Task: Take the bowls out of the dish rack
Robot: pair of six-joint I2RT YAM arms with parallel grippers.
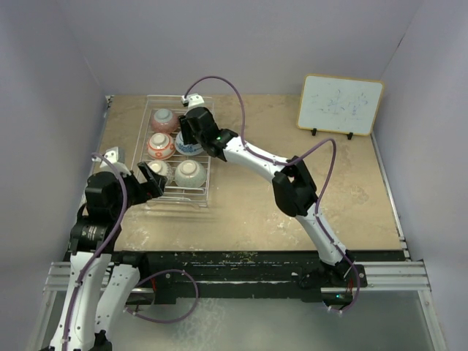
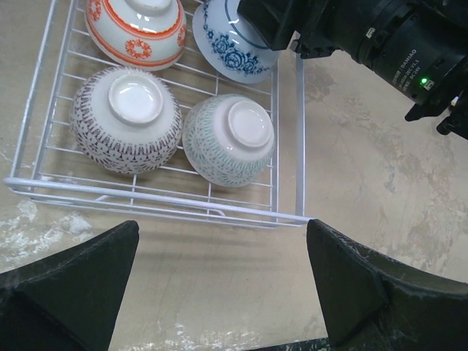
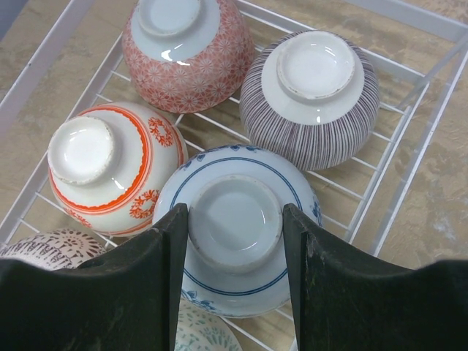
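My left gripper tilts up and moves outward onto the blue bowl's rim (image 1: 190, 153) (image 2: 240, 77) next, since the blue bowl sits outward beyond the near row.
The wire dish rack (image 1: 140, 150) stands at the far left of the table with six bowls upside down in it. My right gripper (image 3: 235, 219) is shut on the foot ring of the blue bowl (image 3: 241, 281), one finger on each side. Around it sit the pink bowl (image 3: 186, 47), the grey striped bowl (image 3: 311, 91) and the red-orange bowl (image 3: 110, 164). The purple bowl (image 2: 126, 121) and the pale green bowl (image 2: 228, 139) fill the near row. My left gripper (image 2: 223, 278) is open and empty over the table, just in front of the rack's near rail (image 2: 146, 194).
A white framed board (image 1: 340, 104) leans at the back right. The right arm (image 2: 380, 36) reaches across the rack's right side. Grey walls close in the table on the left, back and right.
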